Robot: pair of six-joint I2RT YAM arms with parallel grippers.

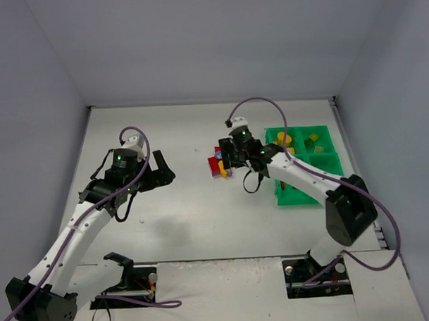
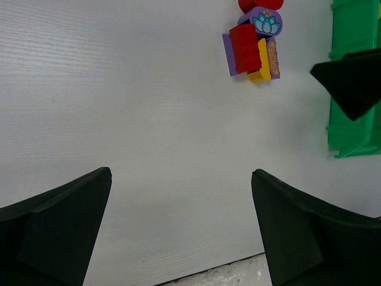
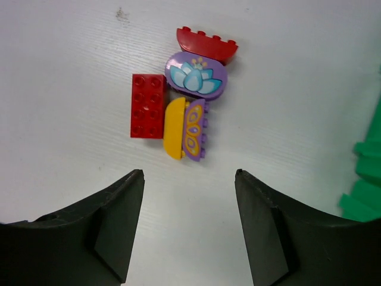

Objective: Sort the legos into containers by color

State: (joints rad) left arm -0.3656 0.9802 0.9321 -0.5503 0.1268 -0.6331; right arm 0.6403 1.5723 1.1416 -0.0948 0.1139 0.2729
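The red flat brick is below and to the left in the top view, so my right gripper needs to move that way and go down around the long sides of the red flat brick (image 1: 214,165) (image 3: 147,105).
A cluster of legos (image 1: 219,166) lies on the table just left of the green tray (image 1: 293,200). In the right wrist view it is a red flat brick (image 3: 147,105), a red arched brick (image 3: 206,44), a purple round piece with a lotus (image 3: 196,75), a yellow half-round (image 3: 174,128) and a purple butterfly piece (image 3: 194,129). My right gripper (image 3: 189,173) is open and empty, hovering just short of the cluster (image 1: 228,160). The tray's far compartments hold yellow legos (image 1: 284,139) and green and yellow ones (image 1: 312,141). My left gripper (image 1: 160,169) is open and empty over bare table (image 2: 181,171).
The left wrist view shows the cluster (image 2: 253,42) far ahead, the tray's wall (image 2: 351,125) at right, and part of the right arm (image 2: 351,83) in front of it. The tray's corner shows in the right wrist view (image 3: 366,185). White walls enclose the table.
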